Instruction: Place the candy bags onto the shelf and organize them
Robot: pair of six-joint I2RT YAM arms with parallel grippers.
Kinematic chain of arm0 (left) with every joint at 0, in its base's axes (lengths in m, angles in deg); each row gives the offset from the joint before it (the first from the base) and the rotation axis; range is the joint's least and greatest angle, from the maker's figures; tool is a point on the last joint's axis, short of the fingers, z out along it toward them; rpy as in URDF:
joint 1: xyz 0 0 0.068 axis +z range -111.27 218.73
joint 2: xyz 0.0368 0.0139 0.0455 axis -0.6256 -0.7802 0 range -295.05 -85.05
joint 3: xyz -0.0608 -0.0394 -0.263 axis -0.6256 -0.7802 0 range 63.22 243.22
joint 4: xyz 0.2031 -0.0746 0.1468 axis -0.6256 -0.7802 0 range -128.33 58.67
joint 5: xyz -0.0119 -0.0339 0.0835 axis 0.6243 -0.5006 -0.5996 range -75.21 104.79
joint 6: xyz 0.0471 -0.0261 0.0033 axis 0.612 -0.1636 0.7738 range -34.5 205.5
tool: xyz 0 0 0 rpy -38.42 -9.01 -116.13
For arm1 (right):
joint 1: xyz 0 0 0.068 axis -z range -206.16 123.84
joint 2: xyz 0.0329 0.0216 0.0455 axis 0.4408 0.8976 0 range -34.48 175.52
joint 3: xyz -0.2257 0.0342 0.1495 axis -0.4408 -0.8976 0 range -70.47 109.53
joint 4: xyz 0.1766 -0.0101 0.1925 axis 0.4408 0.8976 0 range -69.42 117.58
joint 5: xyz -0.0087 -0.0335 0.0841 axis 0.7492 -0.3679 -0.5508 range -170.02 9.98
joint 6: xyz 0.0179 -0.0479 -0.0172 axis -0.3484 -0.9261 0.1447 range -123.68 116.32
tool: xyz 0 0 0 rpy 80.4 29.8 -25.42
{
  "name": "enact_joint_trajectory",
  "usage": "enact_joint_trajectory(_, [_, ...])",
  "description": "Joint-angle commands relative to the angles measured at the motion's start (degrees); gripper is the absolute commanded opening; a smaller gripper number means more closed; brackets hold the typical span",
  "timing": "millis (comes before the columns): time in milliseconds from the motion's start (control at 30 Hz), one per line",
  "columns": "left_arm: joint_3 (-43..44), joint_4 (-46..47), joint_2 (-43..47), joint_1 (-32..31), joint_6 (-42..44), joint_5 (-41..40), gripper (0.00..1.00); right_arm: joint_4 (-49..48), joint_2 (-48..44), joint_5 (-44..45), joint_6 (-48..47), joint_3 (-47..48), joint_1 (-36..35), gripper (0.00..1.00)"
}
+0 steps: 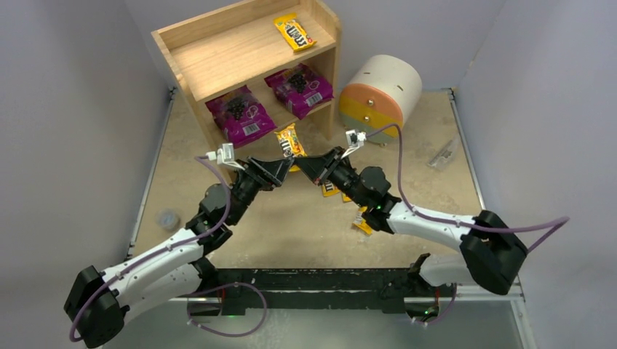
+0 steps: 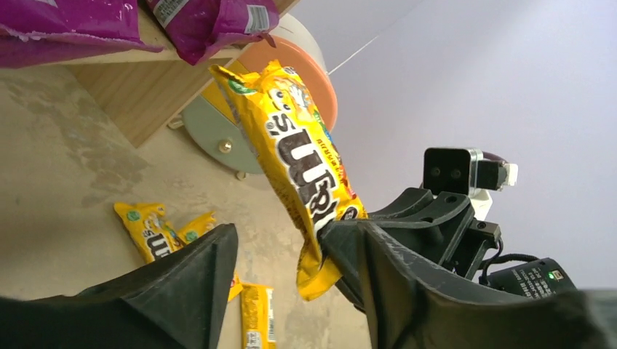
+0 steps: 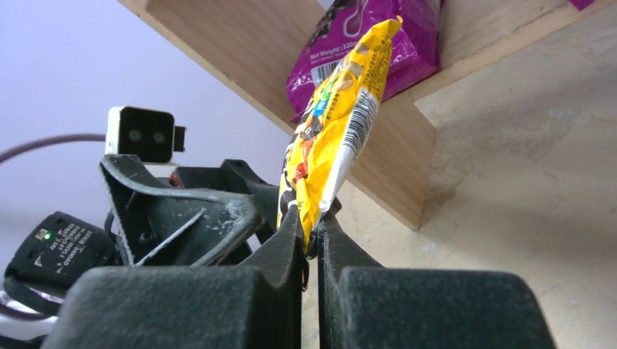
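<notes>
The bare wood beside the yellow packet on the shelf's top level is empty. My right gripper needs to rise, carry its packet outward to that spot and release it.
My right gripper (image 1: 304, 164) (image 3: 311, 225) is shut on the lower end of a yellow M&M's packet (image 1: 291, 142) (image 3: 331, 138) and holds it upright above the table, in front of the wooden shelf (image 1: 240, 54) (image 3: 378, 156). My left gripper (image 1: 286, 169) (image 2: 287, 231) is open, and its jaws stand either side of that packet's (image 2: 305, 160) lower end. One yellow packet (image 1: 295, 33) lies on the shelf's top tier. Two magenta bags (image 1: 236, 113) (image 1: 300, 87) lie on the lower tier. More yellow packets (image 1: 361, 218) (image 2: 145, 229) (image 2: 256, 316) lie on the table, partly hidden under the right arm.
A round white drum (image 1: 382, 91) with orange, yellow and green drawers stands right of the shelf. A small grey round object (image 1: 169, 218) lies at the left of the table. A small clear item (image 1: 442, 154) lies at the right edge.
</notes>
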Motion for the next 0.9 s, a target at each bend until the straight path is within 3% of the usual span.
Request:
enact_joint_trajectory(0, [3.33,-5.59,3.76,-0.44,2.48,-0.82,0.73,9.46,-6.84,3.70,-3.08,4.39,0.57,0.00])
enact_joint_trajectory(133, [5.58,-15.43,9.23,-0.44,6.47,-3.62,0.85,26.47,-11.19,1.77,-6.42,12.81,3.48,0.00])
enact_joint_trajectory(300, [6.03,-26.62,13.55,-0.44,10.55,-5.73,0.89,39.42,-9.15,-8.74,-6.49,26.35,8.72,0.00])
enact_joint_trajectory(433, [5.60,-31.95,14.67,-0.44,11.45,-4.89,0.89,44.61,-3.64,-16.74,-5.71,38.68,11.82,0.00])
enact_joint_trajectory(633, [5.05,-32.51,15.26,-0.44,11.39,-3.96,0.89,55.43,9.49,-30.84,-5.65,60.46,14.90,0.00])
enact_joint_trajectory(867, [3.92,-34.87,16.24,-0.44,10.52,-4.10,0.89,56.20,17.17,-24.84,-8.32,72.55,15.66,0.00])
